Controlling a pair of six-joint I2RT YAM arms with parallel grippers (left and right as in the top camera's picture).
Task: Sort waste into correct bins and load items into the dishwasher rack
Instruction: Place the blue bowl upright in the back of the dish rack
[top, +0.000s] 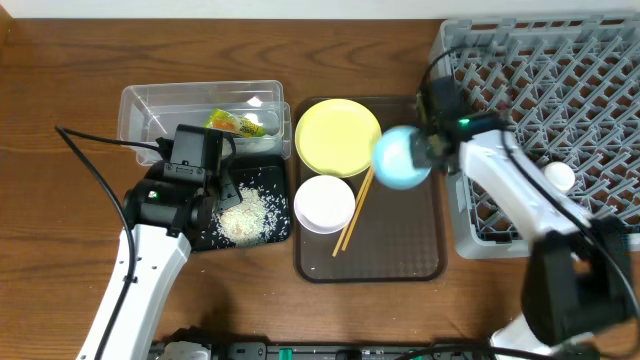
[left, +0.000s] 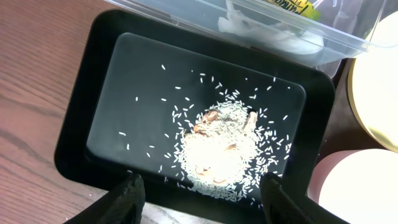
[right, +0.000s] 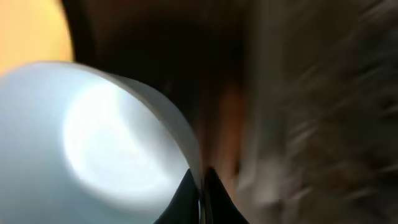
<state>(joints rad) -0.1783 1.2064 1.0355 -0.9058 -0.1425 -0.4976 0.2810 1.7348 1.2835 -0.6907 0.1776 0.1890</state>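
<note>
My right gripper should move outward over the far corner of the dishwasher rack, on the brown tray's side, and tilt the light-blue bowl (top: 400, 157) onto its edge, because the pegs there are empty.
My right gripper (right: 200, 186) is shut on the rim of the light-blue bowl (top: 400, 157), held above the brown tray's right side beside the grey dishwasher rack (top: 545, 100); the bowl fills the blurred right wrist view (right: 81, 143). My left gripper (left: 200, 199) is open and empty over the black tray (left: 93, 106), which holds white rice scraps (left: 217, 149). The snack wrapper (top: 232, 122) lies in the clear tub (top: 150, 105). The yellow plate (top: 336, 135), white bowl (top: 324, 203) and chopsticks (top: 353, 215) sit on the brown tray. A small white cup (top: 559, 176) lies in the rack.
The brown serving tray (top: 400, 240) lies in the middle between the bins and the rack. A black cable (top: 95, 165) loops from my left arm above the table at the left. White crumpled paper (left: 267, 34) lies in the clear tub.
</note>
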